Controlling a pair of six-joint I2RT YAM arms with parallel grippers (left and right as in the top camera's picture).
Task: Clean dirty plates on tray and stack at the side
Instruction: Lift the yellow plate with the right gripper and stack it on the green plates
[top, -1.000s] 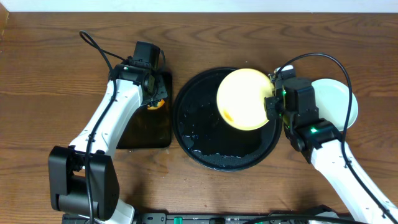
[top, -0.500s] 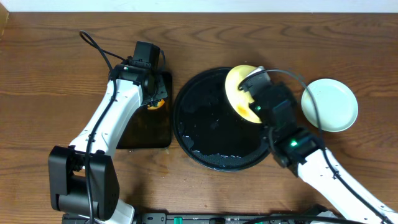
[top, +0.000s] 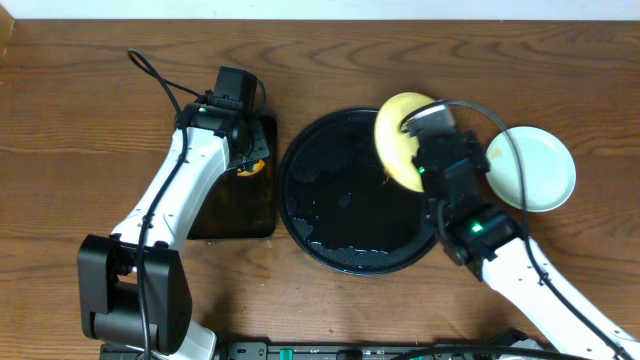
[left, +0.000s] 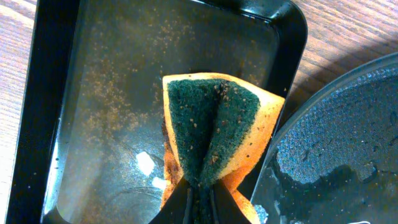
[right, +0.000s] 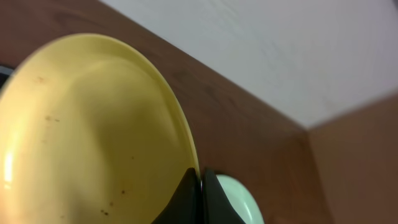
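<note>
The right gripper lowers to the right in the overhead view next, levelling the yellow plate (top: 398, 140), then releases it, since the mint-green plate (top: 540, 168) lies below it on that side.
My right gripper (top: 420, 135) (right: 200, 180) is shut on the rim of the pale yellow plate (top: 398, 140) (right: 87, 130). It holds the plate tilted up on edge above the right part of the large round black tray (top: 330, 215). A few brown specks show on the plate. A pale mint-green plate (top: 540, 168) (right: 239, 199) lies on the table right of the tray. My left gripper (top: 250, 150) (left: 200, 202) is shut on a green and orange sponge (left: 214, 134), folded, over the small rectangular black tray (left: 93, 106). The wet round tray (left: 348, 143) edges into the left wrist view.
The rectangular tray (top: 240, 205) lies left of the round tray, close beside it, and holds brown grit and water. The table's far edge and a white wall (right: 280, 43) run behind. Brown wooden tabletop (top: 80, 130) spreads around.
The right gripper has turned the yellow plate from facing up to standing on edge and lifted it higher. The left arm has not moved.
</note>
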